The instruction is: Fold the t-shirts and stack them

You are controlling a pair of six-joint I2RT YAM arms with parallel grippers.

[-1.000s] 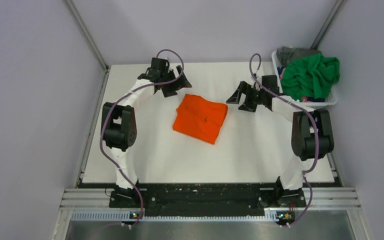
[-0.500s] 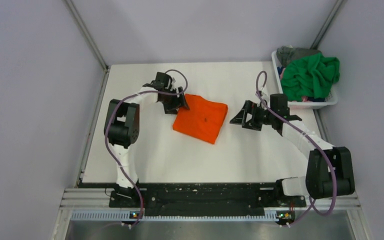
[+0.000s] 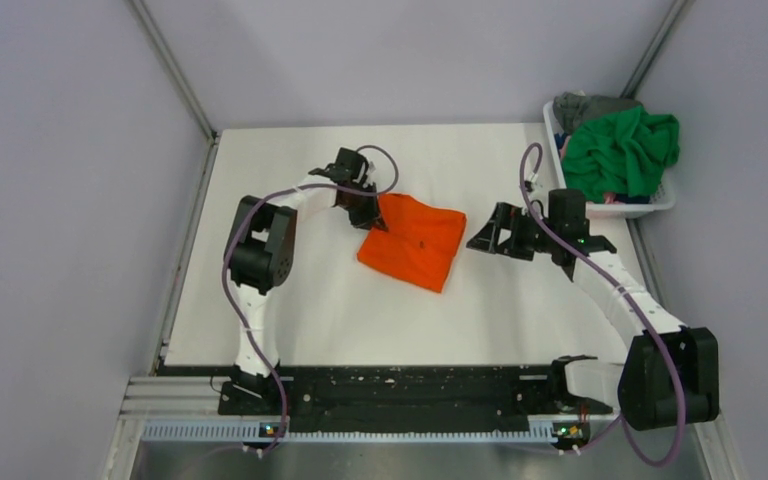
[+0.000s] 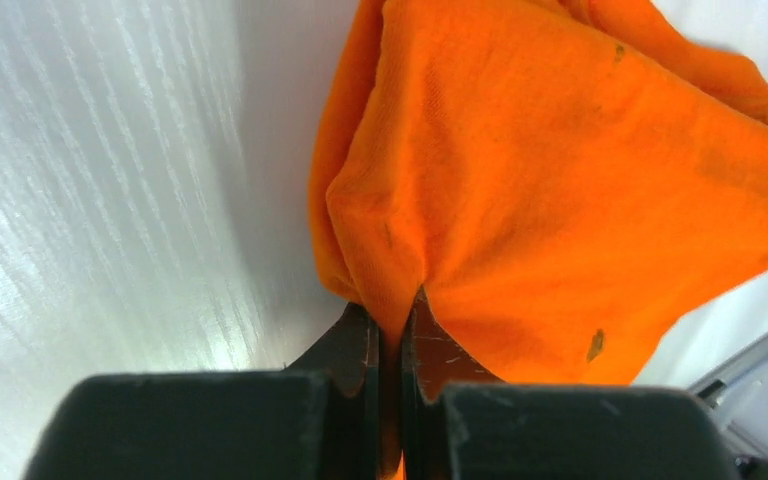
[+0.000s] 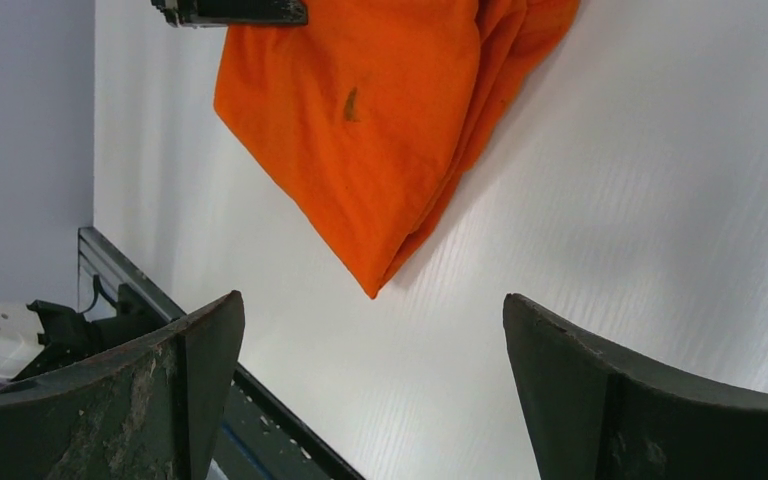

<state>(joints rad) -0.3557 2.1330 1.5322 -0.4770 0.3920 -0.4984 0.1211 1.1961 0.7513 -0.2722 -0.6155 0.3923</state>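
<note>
I need to pull the orange shirt outward and to the left in the top view with my left gripper, onto the table's far corner, and let go of it there, because that corner is empty.
A folded orange t-shirt lies on the white table near the middle. My left gripper is shut on the middle of the shirt's left edge, a pinch of orange cloth squeezed between its dark fingers. My right gripper hovers just right of the shirt, open wide with nothing between its fingers; the shirt's near corner lies ahead of them. A green t-shirt and a grey one are heaped in the basket at the back right.
The white slatted basket stands at the table's back right corner, close behind the right arm. Grey walls enclose the table on three sides. A black rail runs along the near edge by the arm bases.
The left gripper came down onto the shirt's left edge and shut on it; the shirt has shifted slightly right. The right arm swung back and higher, its gripper staying open.
</note>
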